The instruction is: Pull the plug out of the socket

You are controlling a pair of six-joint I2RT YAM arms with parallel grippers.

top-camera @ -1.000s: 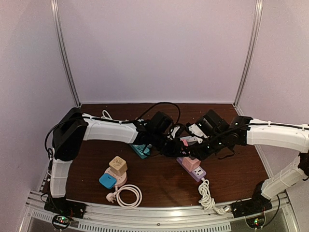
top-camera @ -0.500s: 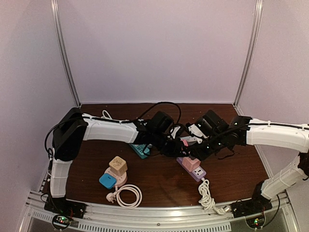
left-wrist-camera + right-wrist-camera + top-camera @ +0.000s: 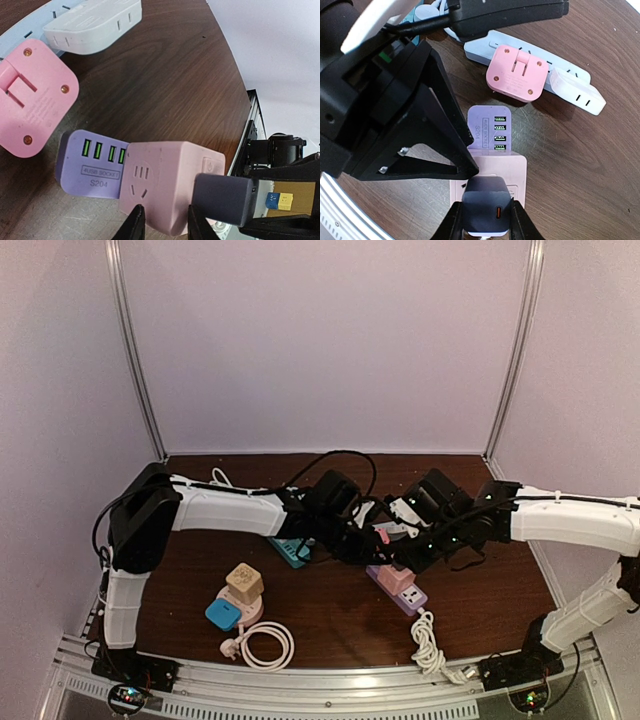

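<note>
Next, my right gripper pulls the plug up off the socket, then outward, lowers it past the white adaptor and releases it on bare table there.
A pink cube socket (image 3: pixel 165 180) sits on the end of a purple USB power strip (image 3: pixel 90 165) on the brown table. My left gripper (image 3: pixel 162 222) is shut on the pink socket, one finger on each side. A dark grey plug (image 3: pixel 487 202) with an orange port stands on the socket's top face (image 3: pixel 505 167). My right gripper (image 3: pixel 486 222) is shut on the plug from above. Whether the plug's pins are still inside the socket is hidden. In the top view both grippers meet at the socket (image 3: pixel 393 577).
A pink adaptor (image 3: pixel 515 75) and a white adaptor (image 3: pixel 577 92) sit on a white strip (image 3: pixel 485 50) just beyond. To the left are a teal strip (image 3: pixel 290 552), a tan cube (image 3: pixel 243 582), a blue plug (image 3: pixel 222 614) and a coiled white cable (image 3: pixel 268 645). Another white cable (image 3: pixel 428 640) lies near the front.
My right gripper has stayed in place over the pink socket. My left arm has hardly moved.
</note>
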